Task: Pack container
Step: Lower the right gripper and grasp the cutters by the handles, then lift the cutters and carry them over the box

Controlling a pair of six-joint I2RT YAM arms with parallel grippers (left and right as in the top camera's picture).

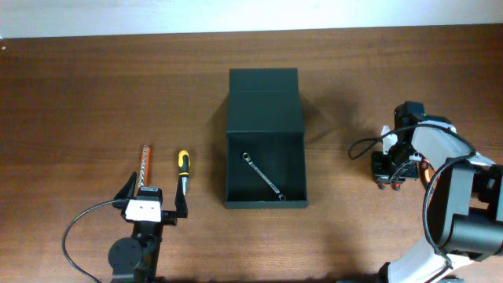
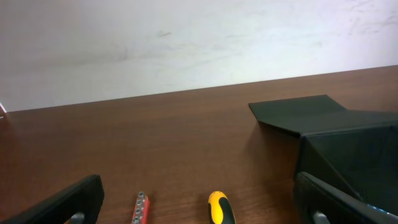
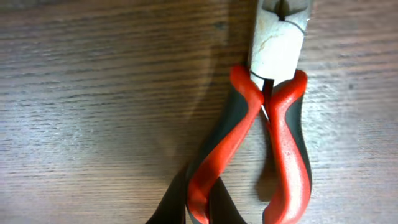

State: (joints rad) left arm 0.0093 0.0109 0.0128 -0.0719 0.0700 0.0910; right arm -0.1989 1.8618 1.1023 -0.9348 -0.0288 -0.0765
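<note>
Next, my right gripper lifts the pliers over the container's side, lowers and releases them, since free space beside the wrench [image 1: 263,176] lies to the gripper's left in the overhead view.
The container [image 1: 264,203], a dark green-black box, stands open mid-table with its flap lid [image 1: 264,110] folded back; it also shows in the left wrist view [image 2: 348,146]. A silver wrench [image 1: 263,176] lies inside it. My left gripper [image 1: 155,195] is open and empty, raised over the table just in front of a yellow-black screwdriver [image 1: 182,167] and a red bit holder [image 1: 145,163]; both lie beyond its fingertips [image 2: 198,186]. My right gripper [image 1: 391,174] is right of the container. It is shut [image 3: 198,208] on the left handle of red-black pliers [image 3: 283,143], close to the table.
The table's far edge meets a white wall [image 2: 186,43]. Cables [image 1: 78,228] trail from the left arm, and another loops by the right arm [image 1: 365,145]. Bare wood lies between the container and each arm.
</note>
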